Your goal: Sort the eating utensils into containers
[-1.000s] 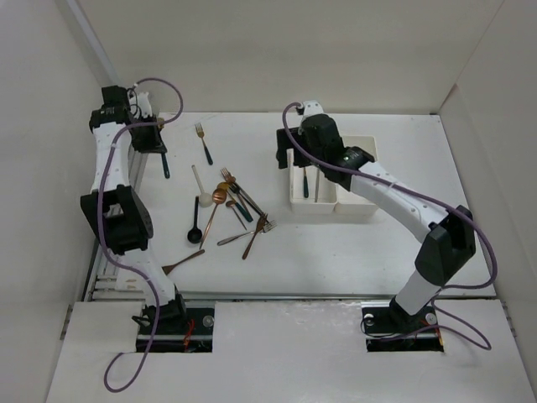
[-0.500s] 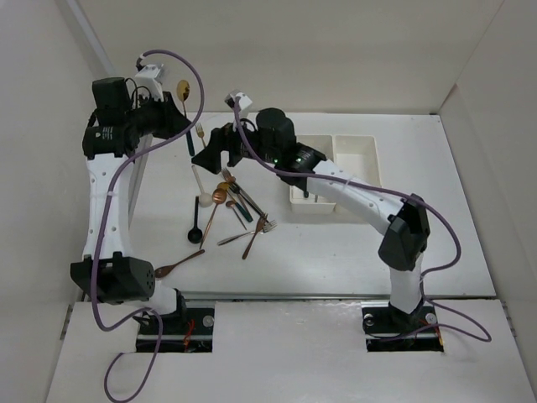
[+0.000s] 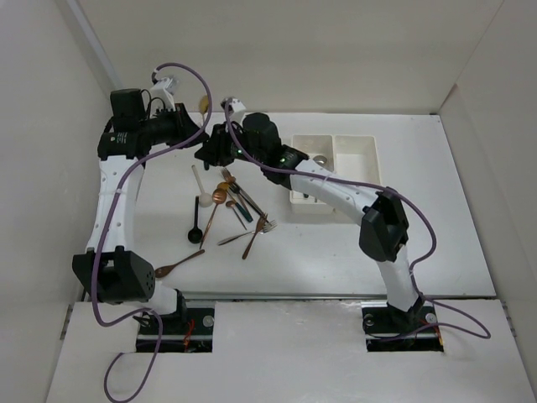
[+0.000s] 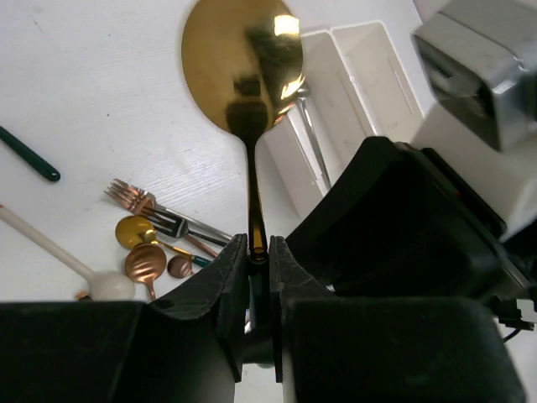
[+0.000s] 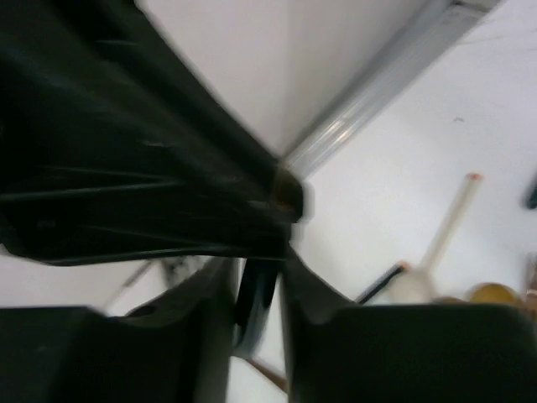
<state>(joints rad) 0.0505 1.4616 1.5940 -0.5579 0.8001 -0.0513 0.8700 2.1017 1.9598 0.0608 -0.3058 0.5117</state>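
Observation:
I will move my right gripper over the container with a silver spoon next, lower my spoon and let go, because that container is below, to the right in the top view.
My left gripper (image 3: 199, 128) is raised over the table's far left and shut on the thin neck of a gold spoon (image 4: 243, 59), whose bowl (image 3: 203, 103) points up and away. My right gripper (image 3: 211, 149) has reached in right beside it. In the blurred right wrist view its fingers (image 5: 258, 269) stand narrowly around the spoon's dark handle (image 5: 254, 302), just under the left gripper's dark body. Several forks and spoons (image 3: 233, 204) lie heaped mid-table. The two joined white containers (image 3: 295, 197) sit to the right, and the left one holds a silver utensil (image 4: 310, 138).
A white-handled spoon (image 3: 199, 180), a black spoon (image 3: 195, 228) and a copper spoon (image 3: 178, 265) lie left of the heap. A dark green handle (image 4: 29, 155) shows on the table. White walls close in the left and far sides. The right arm stretches across the containers.
The right gripper swung left from above the containers to the left gripper and closed from wide open. The left arm lifted the gold spoon up and toward the middle.

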